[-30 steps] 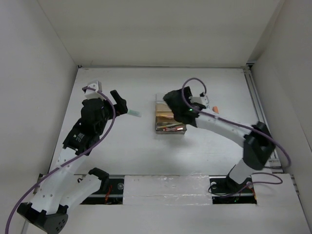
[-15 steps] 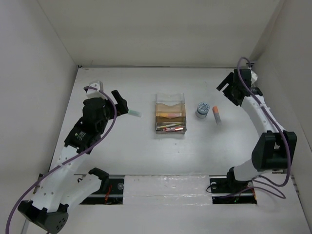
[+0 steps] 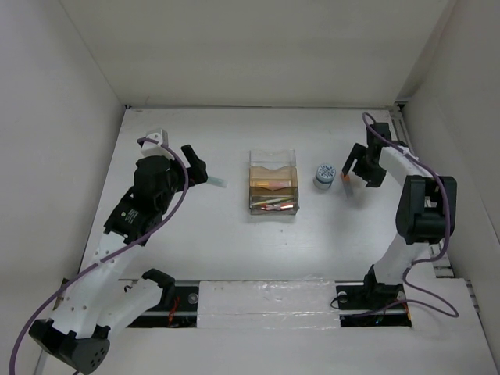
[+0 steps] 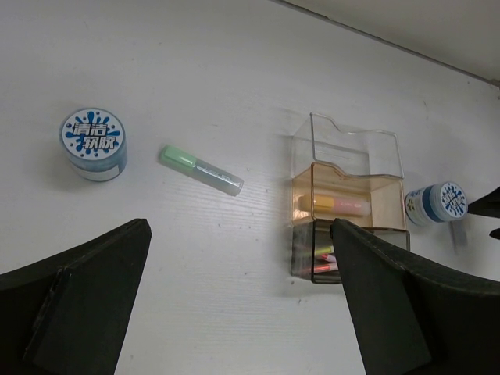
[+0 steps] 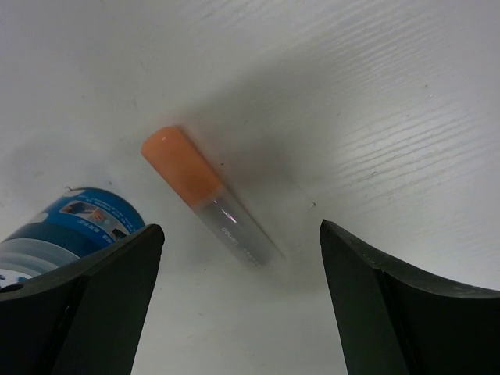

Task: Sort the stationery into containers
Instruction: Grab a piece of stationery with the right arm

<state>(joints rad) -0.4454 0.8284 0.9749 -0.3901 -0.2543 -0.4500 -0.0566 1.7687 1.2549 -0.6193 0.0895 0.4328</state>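
I should lower my right gripper to the orange marker's clear body (image 3: 347,185) (image 5: 223,216), right beside the marker's cap, before I close it.
The clear organizer (image 3: 273,184) stands mid-table; it also shows in the left wrist view (image 4: 348,205). Its near compartment holds red and yellow pens (image 4: 325,255), and an orange-yellow marker (image 4: 339,205) lies in the middle one. An orange marker (image 5: 205,194) lies on the table directly below my open right gripper (image 5: 242,312), between its fingers, untouched; its tip (image 3: 344,180) peeks out beside that gripper (image 3: 362,169). A blue-grey jar (image 3: 325,175) stands just left of it. My left gripper (image 3: 195,166) is open and empty, above a green marker (image 4: 201,169) and a second jar (image 4: 94,143).
White walls close in the table on the left, back and right. A rail (image 3: 410,156) runs along the right edge beside the right arm. White tabletop (image 3: 234,242) lies between the organizer and the arm bases.
My right arm left the organizer, swung out to the far right, then came down over the orange marker. The jar beside the organizer came into view. My left arm barely moved.
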